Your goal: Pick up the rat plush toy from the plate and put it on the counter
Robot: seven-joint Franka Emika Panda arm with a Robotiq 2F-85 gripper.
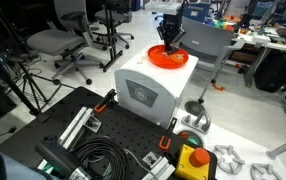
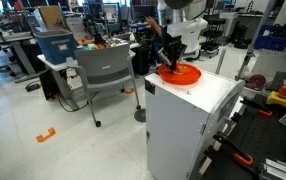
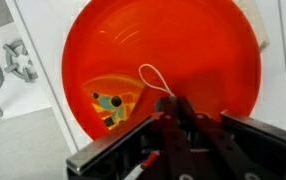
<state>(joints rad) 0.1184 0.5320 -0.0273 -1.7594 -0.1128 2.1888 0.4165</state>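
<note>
My gripper should rise off the plate (image 1: 155,59) and carry the toy its fingers hold over the white box's edge facing the burners, to release it there.
The round orange plate (image 1: 155,59) (image 2: 186,74) lies on top of a white box and fills the wrist view (image 3: 183,50). My gripper (image 3: 171,102) is down at the plate, as both exterior views show (image 1: 170,42) (image 2: 167,55). Its fingers are drawn close together around a small dark grey lump, the rat plush toy (image 3: 167,100), which they mostly hide. A thin white loop (image 3: 151,76) runs out from the fingertips over the plate. A wedge-shaped orange toy with a coloured pattern lies on the plate's left part.
The white box (image 1: 148,90) (image 2: 198,115) stands on the floor. A yellow-and-red button box (image 1: 191,160) and a black board with cables (image 1: 93,145) lie in front. Office chairs (image 1: 68,40) (image 2: 105,72) and desks stand around.
</note>
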